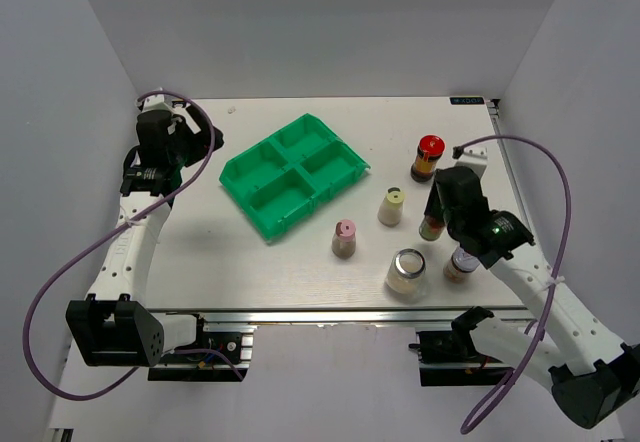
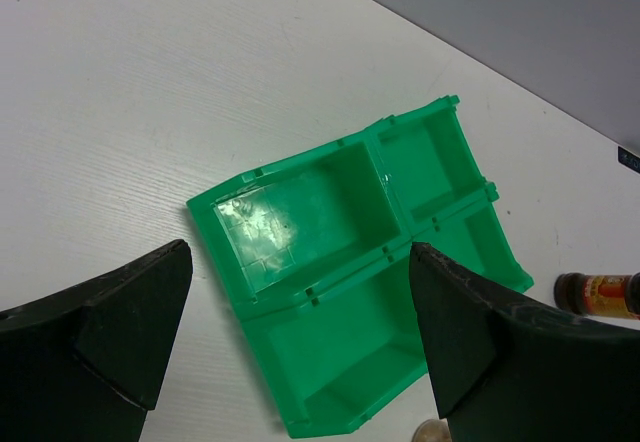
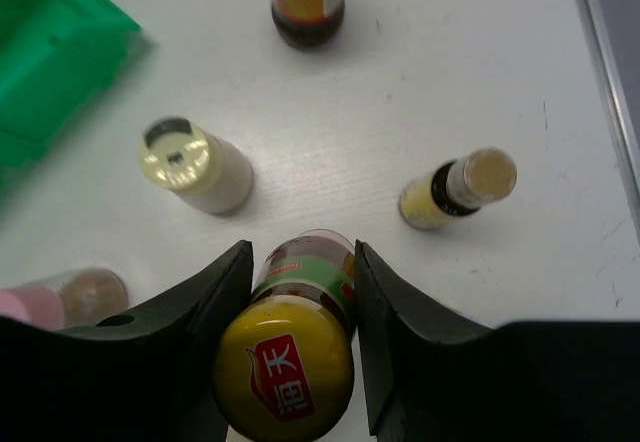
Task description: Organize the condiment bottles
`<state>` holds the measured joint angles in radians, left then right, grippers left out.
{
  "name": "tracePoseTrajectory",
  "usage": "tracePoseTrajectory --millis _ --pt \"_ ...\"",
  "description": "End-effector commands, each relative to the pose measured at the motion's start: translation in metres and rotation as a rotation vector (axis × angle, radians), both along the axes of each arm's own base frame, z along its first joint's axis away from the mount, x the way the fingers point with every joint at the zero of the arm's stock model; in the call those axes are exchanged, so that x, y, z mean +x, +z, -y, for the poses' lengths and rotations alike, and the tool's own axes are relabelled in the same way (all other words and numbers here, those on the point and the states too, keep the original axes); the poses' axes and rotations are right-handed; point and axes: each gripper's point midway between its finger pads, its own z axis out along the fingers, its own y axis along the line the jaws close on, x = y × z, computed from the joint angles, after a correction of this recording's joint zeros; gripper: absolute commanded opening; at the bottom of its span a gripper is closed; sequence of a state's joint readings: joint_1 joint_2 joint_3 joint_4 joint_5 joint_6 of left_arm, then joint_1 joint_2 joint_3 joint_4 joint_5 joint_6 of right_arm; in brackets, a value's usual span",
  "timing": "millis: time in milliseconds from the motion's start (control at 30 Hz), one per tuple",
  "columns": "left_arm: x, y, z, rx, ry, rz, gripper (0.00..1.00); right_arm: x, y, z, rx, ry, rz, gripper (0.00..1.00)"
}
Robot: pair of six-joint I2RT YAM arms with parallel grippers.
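Observation:
Next, my right gripper lifts the bottle with the yellow cap outward, left in the top view, across to the tray's bare far compartment (image 1: 301, 140), then lowers and releases it.
My right gripper (image 3: 303, 254) is shut on a slim dark sauce bottle (image 3: 286, 374) with a yellow cap and a green band, which also shows in the top view (image 1: 431, 227). A second slim bottle (image 3: 458, 190) with a beige cap stands just right of it; the arm hides it in the top view. The red-capped dark jar (image 1: 428, 157) stands beyond. The yellow-lidded shaker (image 1: 391, 206), the pink-lidded shaker (image 1: 344, 238) and the silver-lidded clear jar (image 1: 407, 273) stand to the left. A grey-lidded jar (image 1: 460, 262) stands beside the right arm. My left gripper (image 1: 203, 140) is open and empty.
The green four-compartment tray (image 1: 262, 214) lies left of centre at an angle, all compartments bare; it fills the left wrist view (image 2: 330, 267) between the open fingers. The table's right edge rail (image 1: 510, 177) runs close to the right arm.

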<state>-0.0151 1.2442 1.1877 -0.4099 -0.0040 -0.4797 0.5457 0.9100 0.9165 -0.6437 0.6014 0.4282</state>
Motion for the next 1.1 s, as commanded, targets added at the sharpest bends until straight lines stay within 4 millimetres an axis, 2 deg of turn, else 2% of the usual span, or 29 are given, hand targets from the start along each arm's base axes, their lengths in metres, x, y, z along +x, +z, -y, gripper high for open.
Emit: tracePoseTrajectory --millis 0,33,67,167,200,233,267,300,333,367,400,433,467,500,533,567,600,633,667,733,767,833,867,933,967,1000,1067 --pt "0.001 0.021 -0.005 0.008 0.028 0.057 0.98 0.033 0.093 -0.01 0.053 0.011 0.267 0.0" --pt "0.002 0.021 -0.005 0.008 0.028 0.055 0.98 0.036 0.101 -0.013 0.053 0.025 0.279 0.0" --pt "0.003 0.022 -0.006 0.009 0.031 0.058 0.98 0.039 0.122 -0.016 0.051 0.048 0.315 0.0" --pt "0.008 0.021 -0.005 0.008 0.028 0.057 0.98 0.056 0.141 -0.031 0.023 0.109 0.336 0.0" --pt "0.01 0.02 -0.005 0.008 0.027 0.055 0.98 0.067 0.154 -0.039 0.025 0.123 0.353 0.0" --pt "0.011 0.018 -0.005 0.008 0.027 0.051 0.98 0.072 0.159 -0.047 0.027 0.156 0.355 0.0" --pt "0.011 0.018 -0.005 0.008 0.028 0.048 0.98 0.084 0.154 -0.057 0.007 0.182 0.333 0.0" --pt "0.013 0.016 -0.005 0.008 0.027 0.043 0.98 0.091 0.175 -0.064 0.03 0.195 0.375 0.0" --pt "0.013 0.015 -0.005 0.007 0.029 0.042 0.98 0.097 0.18 -0.075 0.045 0.233 0.386 0.0" --pt "0.014 0.014 -0.005 0.008 0.03 0.04 0.98 0.109 0.176 -0.086 0.041 0.259 0.377 0.0" --pt "0.014 0.015 -0.006 0.01 0.031 0.042 0.98 0.117 0.18 -0.093 0.042 0.278 0.388 0.0" --pt "0.015 0.014 -0.007 0.013 0.039 0.037 0.98 0.123 0.199 -0.106 0.073 0.318 0.431 0.0" --pt "0.015 0.014 -0.008 0.016 0.045 0.036 0.98 0.138 0.19 -0.12 0.071 0.342 0.405 0.0" --pt "0.015 0.015 -0.009 0.021 0.046 0.034 0.98 0.145 0.193 -0.129 0.08 0.362 0.412 0.0" --pt "0.015 0.014 -0.009 0.022 0.047 0.032 0.98 0.152 0.214 -0.143 0.118 0.404 0.462 0.0" --pt "0.015 0.014 -0.01 0.023 0.05 0.034 0.98 0.169 0.199 -0.159 0.118 0.429 0.436 0.0" --pt "0.015 0.013 -0.01 0.027 0.05 0.034 0.98 0.176 0.2 -0.172 0.139 0.469 0.44 0.0" --pt "0.015 0.013 -0.011 0.028 0.053 0.031 0.98 0.184 0.221 -0.179 0.161 0.478 0.485 0.0" --pt "0.015 0.013 -0.012 0.031 0.06 0.031 0.98 0.202 0.202 -0.198 0.159 0.497 0.46 0.0" --pt "0.014 0.01 -0.013 0.035 0.064 0.026 0.98 0.219 0.203 -0.216 0.179 0.525 0.472 0.0" --pt "0.014 0.009 -0.013 0.035 0.065 0.025 0.98 0.234 0.204 -0.232 0.191 0.536 0.488 0.0" --pt "0.014 0.008 -0.014 0.036 0.068 0.023 0.98 0.247 0.208 -0.248 0.207 0.557 0.522 0.0" --pt "0.014 0.006 -0.014 0.04 0.068 0.019 0.98 0.256 0.209 -0.264 0.218 0.571 0.555 0.0" --pt "0.014 0.005 -0.016 0.048 0.071 0.014 0.98 0.263 0.209 -0.279 0.223 0.584 0.592 0.0" --pt "0.014 0.003 -0.016 0.052 0.074 0.011 0.98 0.269 0.199 -0.29 0.224 0.589 0.595 0.0" --pt "0.014 0.002 -0.018 0.055 0.081 0.011 0.98 0.271 0.201 -0.296 0.232 0.589 0.623 0.0" --pt "0.014 0.002 -0.016 0.052 0.073 0.015 0.98 0.279 0.186 -0.312 0.235 0.6 0.639 0.0"
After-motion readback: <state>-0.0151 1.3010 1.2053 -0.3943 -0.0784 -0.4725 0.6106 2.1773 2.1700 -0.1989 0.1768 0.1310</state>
